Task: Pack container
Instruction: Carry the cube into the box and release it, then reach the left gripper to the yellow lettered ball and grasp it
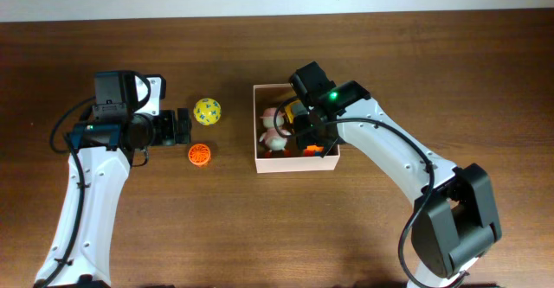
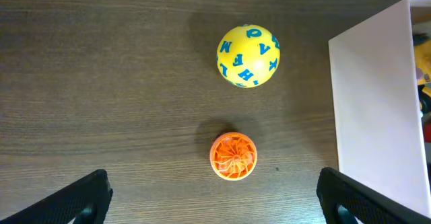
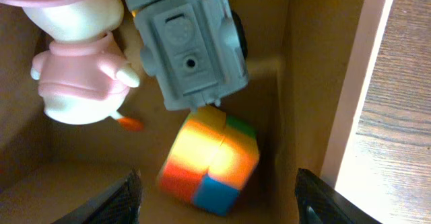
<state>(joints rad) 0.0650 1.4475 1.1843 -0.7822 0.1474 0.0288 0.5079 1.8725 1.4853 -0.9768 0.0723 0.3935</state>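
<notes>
My left gripper will next move across and down over the yellow ball [image 1: 207, 112], which is still outside the container [image 1: 260, 162], below the gripper and to its right in the overhead view.
The container [image 1: 260, 162], a shallow white-walled cardboard box with a tan inside, sits mid-table; its white wall shows in the left wrist view [image 2: 374, 96]. Inside lie a pink and white figure [image 3: 77, 76], a grey toy vehicle [image 3: 188, 49] and a multicoloured cube [image 3: 210, 160]. My right gripper [image 3: 219, 200] is open over the box, the cube lying loose and blurred between its fingers. My left gripper [image 2: 215, 200] is open well above the table, with an orange round toy [image 2: 234, 156] in front of it and a yellow ball with blue letters [image 2: 248, 56] farther on.
The brown wooden table [image 1: 173, 227] carries the orange toy [image 1: 200, 155] and yellow ball [image 1: 207, 112] just left of the box. My left arm [image 1: 104, 141] lies at the left, my right arm [image 1: 389, 158] reaches in from the right.
</notes>
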